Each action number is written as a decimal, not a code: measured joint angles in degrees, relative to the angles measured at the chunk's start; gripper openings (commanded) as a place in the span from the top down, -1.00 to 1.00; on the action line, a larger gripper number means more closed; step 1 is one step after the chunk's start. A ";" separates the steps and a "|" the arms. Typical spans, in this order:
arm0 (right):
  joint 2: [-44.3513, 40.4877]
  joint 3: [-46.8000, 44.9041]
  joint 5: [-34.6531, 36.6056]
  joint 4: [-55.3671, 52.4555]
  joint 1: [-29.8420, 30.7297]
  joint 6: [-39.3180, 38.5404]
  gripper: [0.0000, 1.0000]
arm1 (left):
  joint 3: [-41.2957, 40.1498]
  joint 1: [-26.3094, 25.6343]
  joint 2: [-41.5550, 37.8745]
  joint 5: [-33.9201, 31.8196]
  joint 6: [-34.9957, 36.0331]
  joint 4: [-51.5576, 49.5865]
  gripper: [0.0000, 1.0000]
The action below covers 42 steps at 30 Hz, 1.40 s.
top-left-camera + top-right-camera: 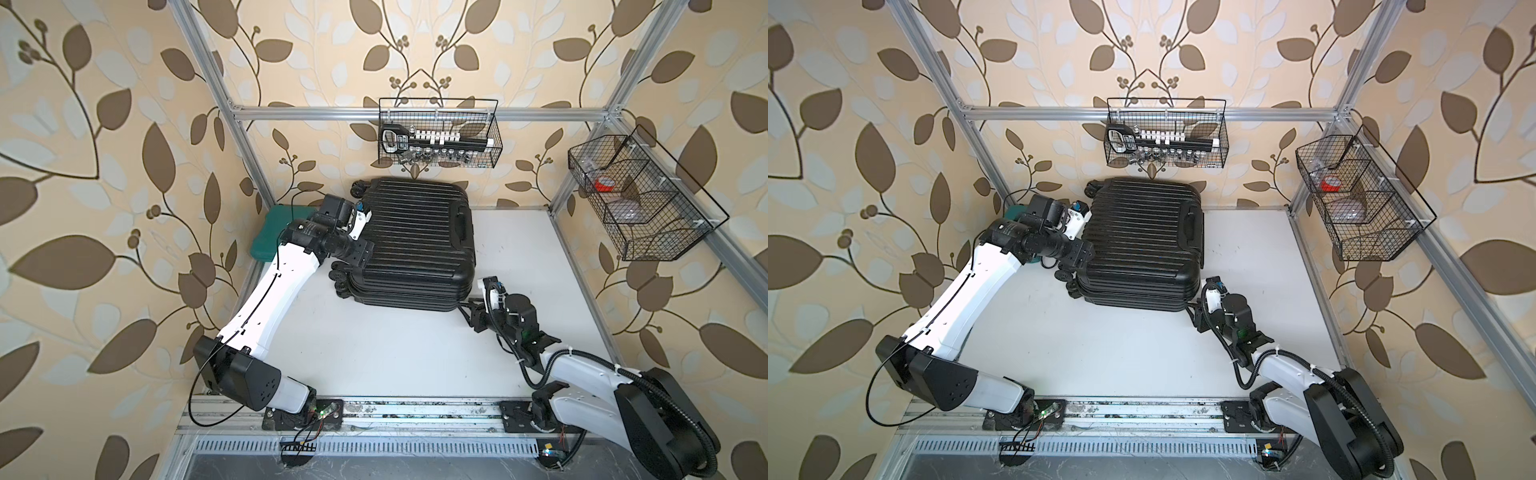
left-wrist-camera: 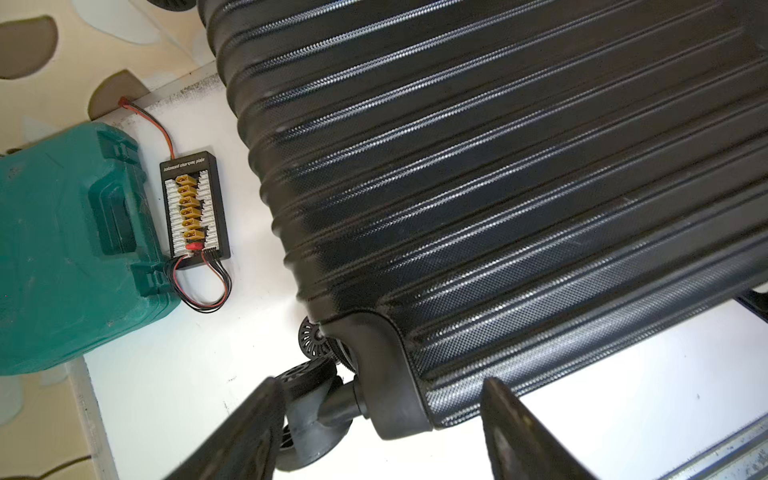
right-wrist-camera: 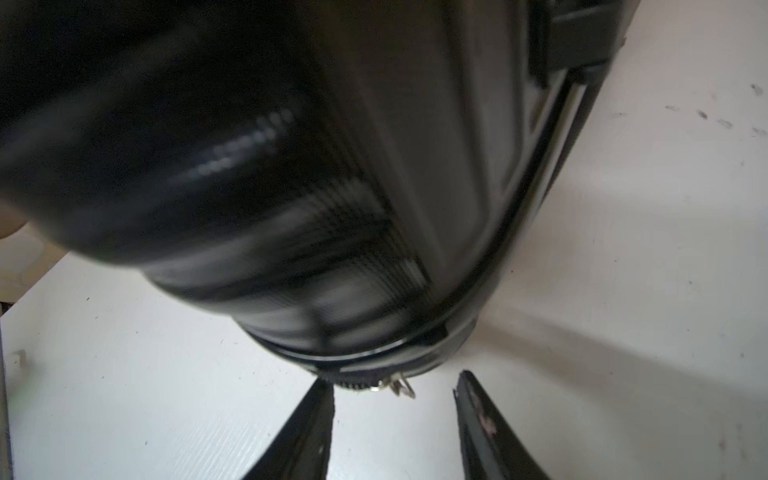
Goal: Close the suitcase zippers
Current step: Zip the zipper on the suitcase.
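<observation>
My right gripper edges toward the suitcase's corner next and closes on the small silver zipper pull, as that hangs just beyond and between its fingertips.
The black ribbed suitcase lies flat at the back of the white table, shell halves together. My left gripper is open at its near-left corner, where a caster wheel and its housing sit between the spread fingers; in a top view that gripper hangs over the wheels. At the near-right corner my right gripper is also open. A small silver zipper pull hangs from the toothed zipper track, just beyond and between the fingertips, ungripped. The rest of the zippers is too dark to follow.
A teal tool case and a black connector board with red and black wires lie left of the suitcase. Wire baskets hang on the back wall and the right frame. Aluminium posts edge the table.
</observation>
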 measured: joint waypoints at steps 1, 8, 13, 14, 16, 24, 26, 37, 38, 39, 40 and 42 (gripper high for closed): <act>0.55 0.00 0.00 0.31 0.00 0.00 0.15 | 0.00 -0.02 -0.07 0.17 0.15 0.11 -0.53; 4.42 -0.22 -0.46 4.50 -0.07 0.42 0.35 | -0.31 -0.02 -0.66 1.42 0.79 0.68 -0.54; 6.91 -1.01 -1.14 8.85 -0.04 0.35 0.42 | -1.88 -0.57 -2.01 4.44 2.10 2.62 -0.61; 7.37 -1.05 -1.16 9.42 -0.04 0.35 0.45 | -2.84 -1.05 -2.60 4.98 2.51 3.50 -0.63; 8.24 -1.11 -1.36 10.43 -0.04 0.37 0.51 | -4.68 -2.58 -3.67 5.81 3.89 5.27 -0.62; 10.40 -1.11 -2.60 13.97 -0.17 0.09 1.00 | -10.56 -11.23 -5.95 10.67 16.06 13.07 -0.67; 10.43 -1.11 -2.67 14.08 -0.17 0.00 1.00 | -11.96 -14.80 -5.79 9.97 20.92 14.29 -0.67; 9.42 -1.33 -2.97 13.79 -0.22 0.07 1.00 | -13.53 -24.94 4.46 -2.71 33.68 27.41 -0.63; 9.01 -1.36 -2.99 13.73 -0.33 0.07 1.00 | -13.53 -25.77 5.14 -4.15 33.97 29.11 -0.62; 8.68 -1.49 -2.99 13.66 -0.31 0.11 1.00 | -13.53 -26.53 5.99 -6.10 34.12 31.17 -0.61; 8.41 -1.62 -3.04 13.66 -0.28 0.17 1.00 | -13.44 -26.95 6.99 -7.63 34.10 32.65 -0.60; 7.61 -2.14 -2.71 13.66 -0.26 0.26 1.00 | -12.72 -27.65 9.18 -9.84 34.38 34.25 -0.54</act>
